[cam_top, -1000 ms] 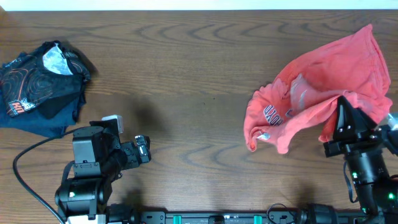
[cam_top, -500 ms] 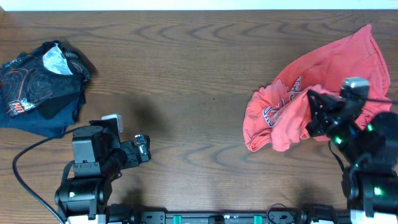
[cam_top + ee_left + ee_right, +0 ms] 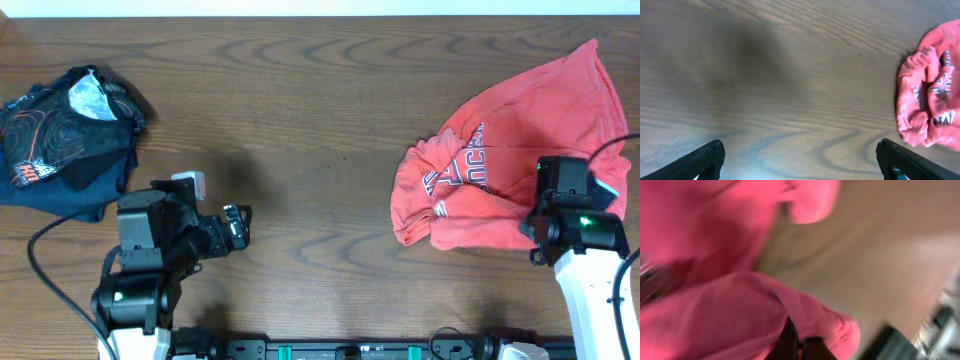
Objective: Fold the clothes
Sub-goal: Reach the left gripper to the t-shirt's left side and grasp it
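The shirt lies crumpled, so my right gripper next draws its coral fold back toward the front bar and releases it on the bare wood there.
The coral T-shirt (image 3: 505,160) lies crumpled at the right of the table, its white lettering (image 3: 470,170) showing near the middle. My right gripper (image 3: 548,222) is at the shirt's lower right edge, shut on a fold of the coral fabric (image 3: 740,315), which covers the left and lower part of the blurred right wrist view, with bare table at the right. My left gripper (image 3: 235,228) is open and empty over bare wood at lower left; its fingertips (image 3: 800,157) are wide apart. The shirt's left edge (image 3: 932,95) shows at the right of the left wrist view.
A dark navy swirl-printed garment (image 3: 60,140) lies bunched at the far left. The wooden table (image 3: 300,120) runs between the two garments. The table's front rail (image 3: 350,350) is along the bottom.
My right arm has swung down and to the right with the shirt's fold, pulling the lower part flatter and turning the lettering up. My left gripper has shifted slightly right.
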